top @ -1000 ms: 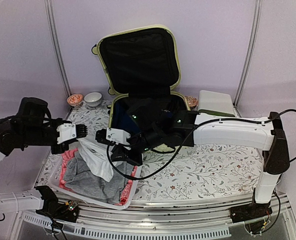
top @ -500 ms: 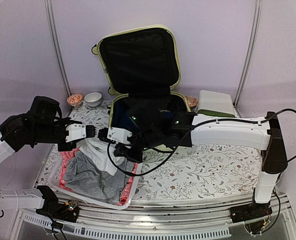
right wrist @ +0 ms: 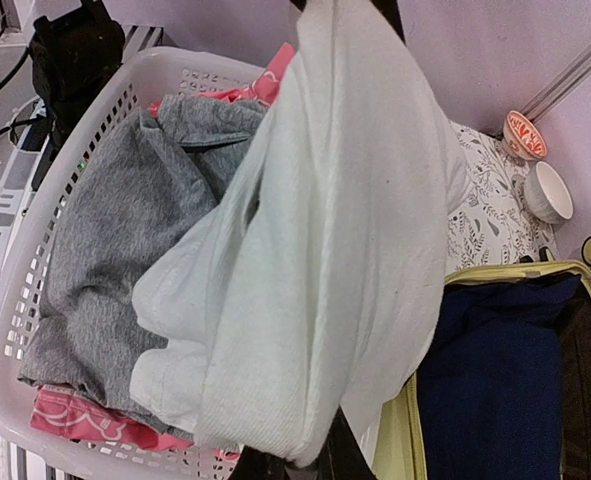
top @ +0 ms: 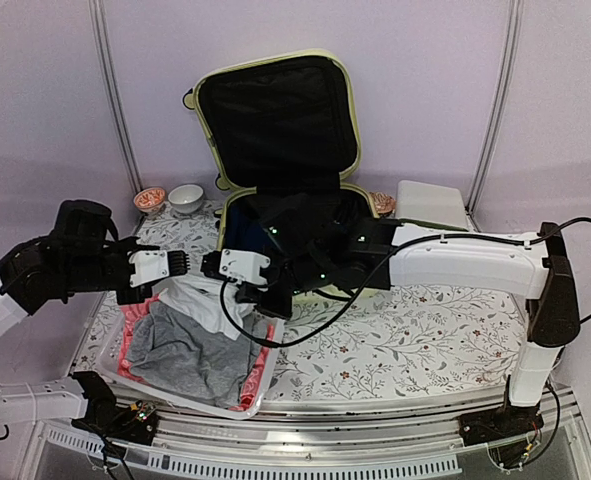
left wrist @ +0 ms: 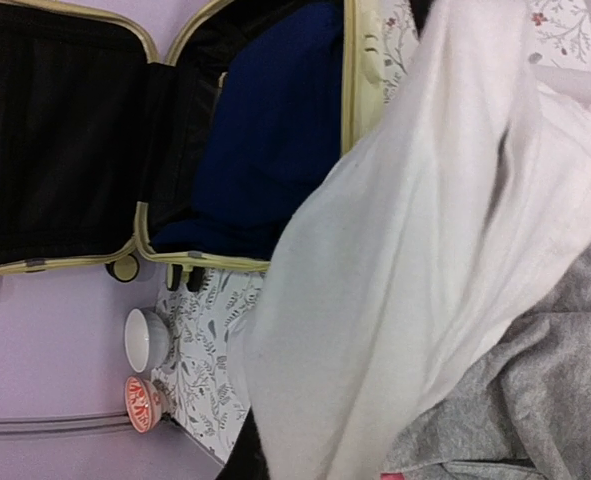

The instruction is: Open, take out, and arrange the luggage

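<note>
Next I will move my right gripper down and back to release the white garment [top: 207, 305] there, since the grey garment's near end [top: 222, 378] lies below the gripper and back from it.
The pale yellow-green luggage [top: 353, 110] stands open at the back, black-lined lid upright, and a navy garment [left wrist: 275, 130] lies in its lower half [left wrist: 350, 90]. My left gripper [top: 180, 263] and right gripper [top: 213, 268] face each other, held apart, just left of the luggage. Both are shut on a white garment [top: 207, 305], which hangs between them. It droops onto a grey garment [top: 190, 350] in the white slatted basket [top: 258, 388]. The white garment [left wrist: 425, 250] covers the middle of the left wrist view and hides most of those jaws. In the right wrist view the white garment [right wrist: 325, 230] hangs over the basket [right wrist: 35, 330].
A pink garment [right wrist: 75, 420] lies under the grey one in the basket. A white bowl [top: 185, 197] and a red patterned bowl [top: 150, 199] sit at the back left. A white box [top: 430, 207] stands right of the luggage. Floral cloth [top: 425, 330] covers the table.
My left gripper has moved slightly right, close to the right gripper but still apart from it. The white garment has bunched up, and its lower edge has shifted back and right over the basket. The right gripper has shifted slightly right.
</note>
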Robot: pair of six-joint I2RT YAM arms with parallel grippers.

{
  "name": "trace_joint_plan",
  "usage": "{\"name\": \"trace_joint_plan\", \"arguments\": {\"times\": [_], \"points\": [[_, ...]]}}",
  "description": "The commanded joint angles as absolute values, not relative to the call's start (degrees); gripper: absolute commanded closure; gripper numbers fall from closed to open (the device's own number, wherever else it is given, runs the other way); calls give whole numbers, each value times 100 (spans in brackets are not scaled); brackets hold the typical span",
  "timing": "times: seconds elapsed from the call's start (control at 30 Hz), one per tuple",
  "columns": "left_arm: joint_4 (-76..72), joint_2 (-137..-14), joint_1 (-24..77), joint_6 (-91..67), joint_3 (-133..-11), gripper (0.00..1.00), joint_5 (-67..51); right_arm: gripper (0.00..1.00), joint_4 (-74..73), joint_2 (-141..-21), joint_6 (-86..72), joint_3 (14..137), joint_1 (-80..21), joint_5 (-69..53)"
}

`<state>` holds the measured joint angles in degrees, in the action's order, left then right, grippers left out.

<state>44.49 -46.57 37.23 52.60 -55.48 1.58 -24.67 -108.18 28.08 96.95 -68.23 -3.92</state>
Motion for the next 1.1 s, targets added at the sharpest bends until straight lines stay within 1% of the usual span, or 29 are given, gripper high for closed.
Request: {"name": "trace_joint_plan", "arguments": {"times": [0.0,0.13,0.27,0.43,0.57,0.63,0.67,0.7,0.73,0.77,0.8,0.83,0.87,0.9,0.93,1.07], "points": [[4560,-4460,3740,5065,-5190,100,-210,98,-2754,-10910,2837,9494,-6918,-343],[5359,-4613,3745,5010,-5360,100,-596,98,-2816,-11143,2771,9418,-7116,-641],[6062,-4839,3747,4992,-5475,100,-676,97,-2567,-11247,2498,9255,-7300,-1040],[6552,-5066,3753,4921,-5438,100,-936,97,-2215,-11404,2208,9060,-7553,-1388],[6935,-5249,3752,4751,-5396,100,-1656,98,-1980,-11550,2002,8835,-7678,-1675],[6971,-5307,3753,4749,-5250,100,-1674,97,-1800,-11589,1901,8686,-7685,-1783],[6963,-5323,3753,4736,-5191,92,-1613,96,-1752,-11599,1873,8638,-7689,-1818],[6961,-5339,3753,4692,-5152,76,-1526,95,-1742,-11609,1844,8624,-7690,-1822],[6973,-5345,3753,4627,-5143,68,-1423,92,-1753,-11594,1814,8627,-7694,-1790],[7033,-5356,3761,4574,-5176,63,-1422,85,-1757,-11551,1805,8624,-7693,-1733],[7117,-5364,3757,4549,-5256,47,-1469,69,-1751,-11466,1802,8596,-7695,-1664],[7219,-5377,3761,4521,-5368,14,-1527,59,-1710,-11359,1802,8544,-7691,-1627],[7312,-5387,3762,4487,-5577,3,-1577,47,-1636,-11216,1806,8479,-7691,-1612],[7388,-5380,3762,4435,-5756,2,-1614,40,-1551,-11070,1814,8393,-7687,-1593],[7416,-5368,3768,4367,-5937,2,-1620,38,-1478,-10941,1812,8302,-7687,-1560],[6940,-5284,3771,3412,-6556,2,-1672,36,-1437,-10573,1780,8270,-7629,-1562]]}}
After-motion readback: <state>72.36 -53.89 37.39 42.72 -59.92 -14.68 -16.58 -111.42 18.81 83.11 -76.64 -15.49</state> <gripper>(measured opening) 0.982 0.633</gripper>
